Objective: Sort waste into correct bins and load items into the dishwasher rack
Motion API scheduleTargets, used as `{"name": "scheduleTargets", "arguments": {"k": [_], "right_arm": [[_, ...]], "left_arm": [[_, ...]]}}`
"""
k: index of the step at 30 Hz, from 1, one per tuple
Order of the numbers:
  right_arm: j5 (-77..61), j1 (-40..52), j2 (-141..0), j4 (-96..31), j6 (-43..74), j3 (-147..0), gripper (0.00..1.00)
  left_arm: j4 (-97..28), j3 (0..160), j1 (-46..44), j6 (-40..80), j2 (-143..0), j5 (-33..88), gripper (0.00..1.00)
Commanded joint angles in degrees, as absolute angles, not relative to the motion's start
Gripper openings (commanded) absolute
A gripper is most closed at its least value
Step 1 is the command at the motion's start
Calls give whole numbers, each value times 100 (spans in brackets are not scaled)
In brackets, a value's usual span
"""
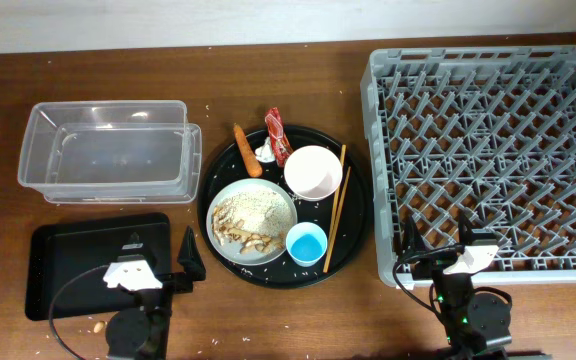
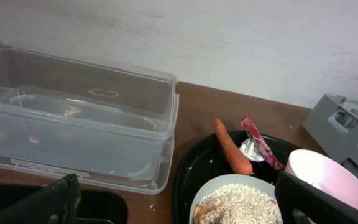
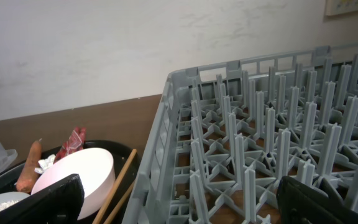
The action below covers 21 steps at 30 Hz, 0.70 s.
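Observation:
My left gripper moves its open fingers to the right in the overhead view next, where the light-blue cup stands, onto the cup's upturned rim (image 1: pixel 291 239).
A round black tray (image 1: pixel 360 222) holds a pale grey plate (image 1: pixel 282 199) with rice and scraps (image 1: pixel 248 222), a pale pink bowl (image 1: pixel 313 172), a light-blue cup (image 1: pixel 306 243) and wooden chopsticks (image 1: pixel 336 205). It also holds an orange carrot (image 1: pixel 247 150), a red wrapper (image 1: pixel 278 133) and a white tissue (image 1: pixel 265 153). The clear tub (image 1: pixel 108 150) and flat black tray (image 1: pixel 68 265) lie at the left. The grey rack (image 1: pixel 493 150) is at the right. My left gripper (image 1: pixel 156 262) is open and empty by the flat tray. My right gripper (image 1: pixel 436 245) is open and empty over the rack's front-left corner.
The left wrist view shows the tub (image 2: pixel 73 118), carrot (image 2: pixel 232 152), wrapper (image 2: pixel 260 143) and bowl (image 2: pixel 322 177). The right wrist view shows the rack's pegs (image 3: pixel 260 143), bowl (image 3: pixel 79 174) and chopsticks (image 3: pixel 120 186). A pale wall stands behind the table.

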<state>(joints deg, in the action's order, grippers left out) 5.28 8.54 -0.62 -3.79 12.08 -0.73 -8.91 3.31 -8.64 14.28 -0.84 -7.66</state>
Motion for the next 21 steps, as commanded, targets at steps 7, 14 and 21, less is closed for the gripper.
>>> {"name": "scheduleTargets", "arguments": {"k": [7, 14, 21], "right_arm": [[558, 823, -21, -405, 1251, -32, 98], [93, 823, -21, -360, 1253, -32, 99], [-1262, 823, -381, -1264, 1767, -1699, 98]], "left_arm": [[-858, 255, -882, 1339, -30, -727, 99], [-819, 255, -882, 1341, -30, -180, 99], [-790, 1662, -882, 1428, -604, 530, 99]]}}
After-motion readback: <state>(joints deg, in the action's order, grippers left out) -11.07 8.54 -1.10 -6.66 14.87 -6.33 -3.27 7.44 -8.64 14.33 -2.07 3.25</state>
